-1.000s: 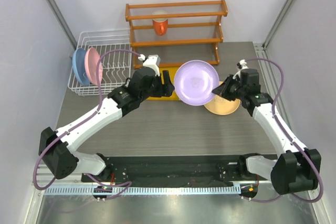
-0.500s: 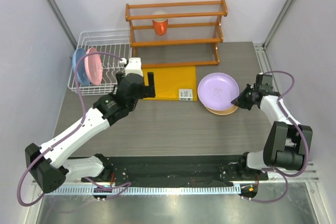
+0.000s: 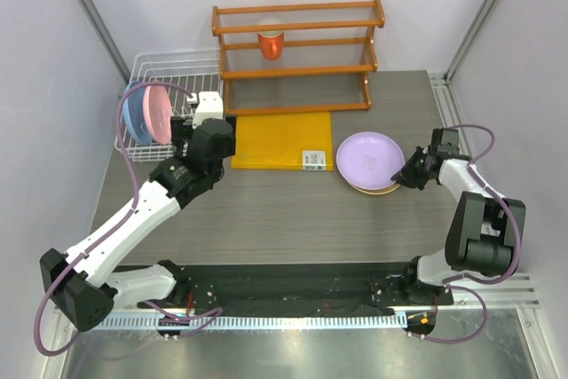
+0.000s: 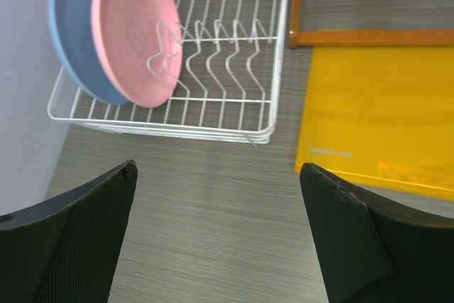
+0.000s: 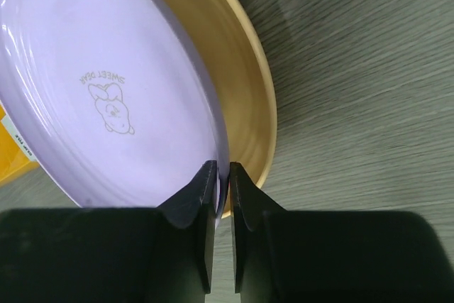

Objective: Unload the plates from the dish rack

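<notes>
The pink plate faces the rack's empty slots, so the robot's left gripper will go down and outward toward the wall to get its fingers around the plate's near rim.
In the white wire dish rack at the back left, a pink plate and a light blue plate stand on edge at its left end. My left gripper hovers wide open just in front of the rack, holding nothing. At the right, the lilac plate lies on the peach-orange plate. My right gripper pinches the lilac plate's right rim, jaws nearly together.
A yellow board lies flat between the rack and the stacked plates. Behind it stands an orange wooden shelf holding an orange cup. A wall runs close along the rack's left side.
My left gripper opened wider and swung left to the rack. My right gripper carried the lilac plate right and lowered it onto the peach-orange plate.
</notes>
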Available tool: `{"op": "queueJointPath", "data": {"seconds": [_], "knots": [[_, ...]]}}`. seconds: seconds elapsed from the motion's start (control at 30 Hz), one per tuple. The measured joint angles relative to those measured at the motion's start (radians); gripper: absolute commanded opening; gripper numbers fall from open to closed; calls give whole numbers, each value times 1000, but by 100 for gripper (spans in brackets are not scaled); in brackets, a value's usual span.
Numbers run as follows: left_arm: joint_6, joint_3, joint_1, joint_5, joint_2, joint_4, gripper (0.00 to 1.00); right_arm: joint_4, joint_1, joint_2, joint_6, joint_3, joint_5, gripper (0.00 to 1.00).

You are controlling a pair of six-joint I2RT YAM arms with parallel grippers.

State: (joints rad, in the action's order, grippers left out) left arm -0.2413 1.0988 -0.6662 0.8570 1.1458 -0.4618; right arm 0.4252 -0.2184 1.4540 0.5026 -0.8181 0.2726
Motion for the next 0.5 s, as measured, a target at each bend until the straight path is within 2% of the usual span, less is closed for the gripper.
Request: {"op": "queueJointPath", "data": {"seconds": [0.13,0.17,0.33,0.4,0.5], "knots": [[16,0,82,-22,0,0,96,-4,-7,2,-3,0,-9,22],[19,0,108,-32,0,0,96,-5,-8,2,-4,0,-12,38],[41,0,206,-83,2,2,96,-6,-11,2,-10,0,-13,67],[48,0,244,-104,10,5,96,-6,-11,1,-14,0,-13,72],[65,1,291,-135,33,12,95,2,-11,-14,-26,-1,-25,72]]}}
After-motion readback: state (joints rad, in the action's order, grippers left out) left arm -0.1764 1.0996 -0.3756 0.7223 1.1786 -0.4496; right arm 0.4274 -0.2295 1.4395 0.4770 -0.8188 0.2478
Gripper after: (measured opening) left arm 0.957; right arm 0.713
